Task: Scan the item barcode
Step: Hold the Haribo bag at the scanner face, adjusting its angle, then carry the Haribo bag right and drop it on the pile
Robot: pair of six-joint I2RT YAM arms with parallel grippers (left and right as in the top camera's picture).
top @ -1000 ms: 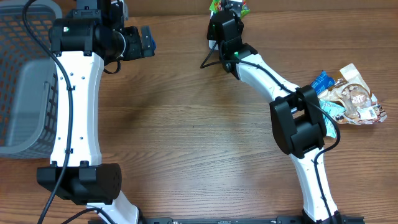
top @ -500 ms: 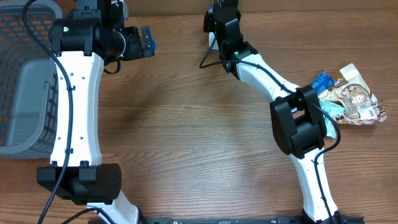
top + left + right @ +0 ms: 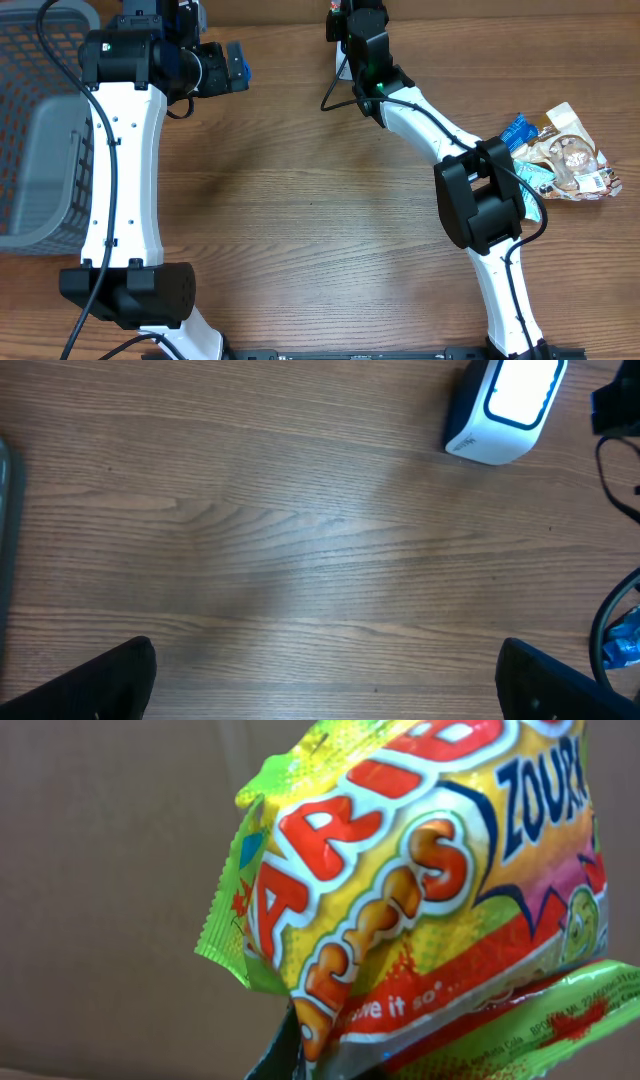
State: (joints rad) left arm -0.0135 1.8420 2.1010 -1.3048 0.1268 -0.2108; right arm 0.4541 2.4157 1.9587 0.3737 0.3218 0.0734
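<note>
I should next swing my right gripper back to the right in the overhead view and down, and let go of the bag where the snack heap lies.
A yellow, red and green Haribo candy bag (image 3: 420, 880) fills the right wrist view, and my right gripper (image 3: 335, 1060) is shut on its lower edge. One dark finger (image 3: 285, 1055) shows beside the wrapper. No barcode is visible on the side facing the camera. Overhead, that gripper (image 3: 350, 12) is at the table's far edge, with only a sliver of the bag (image 3: 337, 8) in frame. The white barcode scanner (image 3: 500, 405), its window lit, stands on the table just below that arm. My left gripper (image 3: 330, 695) hovers open over bare wood, also seen overhead (image 3: 237, 65).
A grey mesh basket (image 3: 40, 120) stands at the left edge. A heap of snack packets (image 3: 565, 160) lies at the right. The right gripper's black cable (image 3: 335, 95) runs across the wood near the right arm. A blue packet (image 3: 622, 645) shows at the left wrist view's right edge.
My right gripper has carried the candy bag farther toward the table's far edge, so the bag has almost left the overhead view. The left arm has stayed still.
</note>
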